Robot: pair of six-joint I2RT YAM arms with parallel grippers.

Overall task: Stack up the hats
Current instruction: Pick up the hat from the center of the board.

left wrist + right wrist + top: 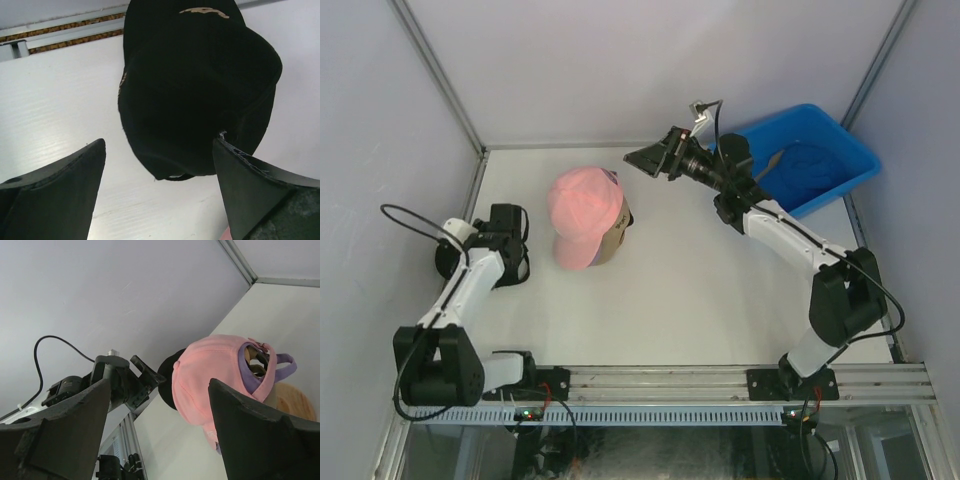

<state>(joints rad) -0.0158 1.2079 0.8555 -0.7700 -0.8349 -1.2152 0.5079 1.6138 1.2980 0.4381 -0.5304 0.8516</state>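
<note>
My left gripper will move down with open fingers onto the rear of the black hat's top [200, 140] and pinch it, since this hat still lies apart from the stack.
A pink hat [585, 212] tops a stack left of the table's middle, with a tan hat [618, 236] showing under its right side. From the right wrist, the pink hat [215, 375] sits over a purple hat [250, 376]. Seen from the left wrist, a black hat [200, 85] with an embroidered logo lies on the white table. It lies just ahead of my left gripper [159, 141], which is open and holds nothing. My left gripper [515, 240] is left of the stack. My right gripper [645, 160] hangs open and empty, up and to the right of the stack.
A wooden stand [295, 400] shows under the stack. A blue bin [850, 145] stands at the back right with something blue inside. Grey walls close the left, back and right sides. A metal rail [720, 380] runs along the near edge.
</note>
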